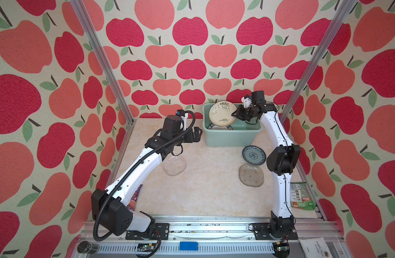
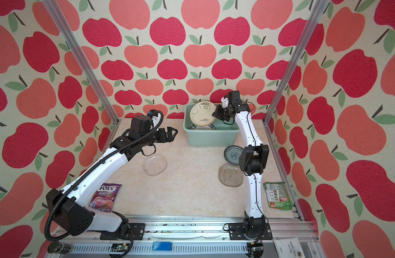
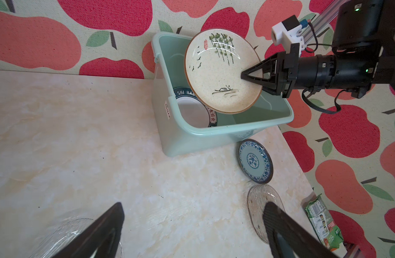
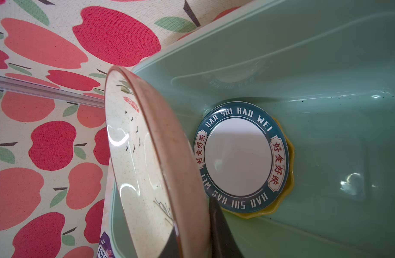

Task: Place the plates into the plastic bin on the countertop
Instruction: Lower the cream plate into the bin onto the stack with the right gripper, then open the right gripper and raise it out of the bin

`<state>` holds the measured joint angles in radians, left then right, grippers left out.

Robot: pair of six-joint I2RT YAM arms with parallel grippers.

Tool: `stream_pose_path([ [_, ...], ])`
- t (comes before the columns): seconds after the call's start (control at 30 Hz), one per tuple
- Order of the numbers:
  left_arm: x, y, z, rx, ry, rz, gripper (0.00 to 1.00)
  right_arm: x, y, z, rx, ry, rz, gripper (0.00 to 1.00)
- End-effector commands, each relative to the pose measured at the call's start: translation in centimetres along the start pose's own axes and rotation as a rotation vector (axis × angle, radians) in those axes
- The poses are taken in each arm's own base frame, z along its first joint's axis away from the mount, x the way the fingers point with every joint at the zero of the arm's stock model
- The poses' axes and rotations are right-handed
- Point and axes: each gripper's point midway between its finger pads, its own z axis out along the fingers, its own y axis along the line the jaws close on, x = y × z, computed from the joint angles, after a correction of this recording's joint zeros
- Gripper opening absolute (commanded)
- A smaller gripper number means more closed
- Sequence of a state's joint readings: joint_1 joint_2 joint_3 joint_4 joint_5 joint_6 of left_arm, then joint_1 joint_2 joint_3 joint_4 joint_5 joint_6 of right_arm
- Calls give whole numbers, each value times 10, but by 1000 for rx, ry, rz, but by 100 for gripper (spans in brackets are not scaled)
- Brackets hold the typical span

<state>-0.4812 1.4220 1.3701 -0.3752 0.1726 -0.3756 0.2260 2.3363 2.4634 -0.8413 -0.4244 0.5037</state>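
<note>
The stack is below my right gripper, so my right gripper will next go down into the mint-green bin and let go of the cream floral plate on the white lettered plate point(image 1: 221, 127) point(image 4: 238, 157).
My right gripper point(image 1: 234, 114) point(image 4: 192, 232) is shut on the rim of a cream floral plate point(image 1: 222, 113) point(image 3: 221, 73), holding it tilted on edge above the mint-green plastic bin point(image 1: 230, 138) point(image 4: 304, 55). In the bin, a white plate with a dark lettered rim point(image 4: 239, 156) lies on a yellow scalloped plate point(image 4: 291, 169). On the countertop point(image 1: 203, 185) lie a blue patterned plate point(image 1: 253, 155) and two clear glass plates point(image 1: 174, 166) point(image 1: 251, 174). Left of the bin, my left gripper point(image 1: 197, 134) point(image 3: 194, 207) hovers open and empty above the countertop.
A purple snack packet point(image 2: 105, 197) lies by the left arm's base and a green packet point(image 1: 301, 196) by the right arm. Aluminium rails point(image 1: 203, 225) frame the front edge. Apple-patterned walls close in the back and sides.
</note>
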Motion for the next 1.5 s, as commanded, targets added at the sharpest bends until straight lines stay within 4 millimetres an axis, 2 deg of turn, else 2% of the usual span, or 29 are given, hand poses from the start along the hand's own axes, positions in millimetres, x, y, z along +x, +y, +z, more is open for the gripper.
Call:
stream_pose_path([
  [0.0,2,3,8,13,-3,-13,99,-21,21,-9,-91,-61,-66,0],
  [0.33,12,15,23,4,33,-32,99,-4,-16,38,-53,8,-53,0],
  [0.63,17,16,33,8,56,-46,99,8,-37,67,-53,47,-13,0],
  [0.87,16,16,35,6,62,-39,99,14,-50,81,-65,69,11,0],
  [1.13,17,16,40,14,67,-45,99,24,-62,92,-46,99,22,5],
  [1.47,19,21,34,6,71,-49,99,36,-68,96,7,129,-25,19],
])
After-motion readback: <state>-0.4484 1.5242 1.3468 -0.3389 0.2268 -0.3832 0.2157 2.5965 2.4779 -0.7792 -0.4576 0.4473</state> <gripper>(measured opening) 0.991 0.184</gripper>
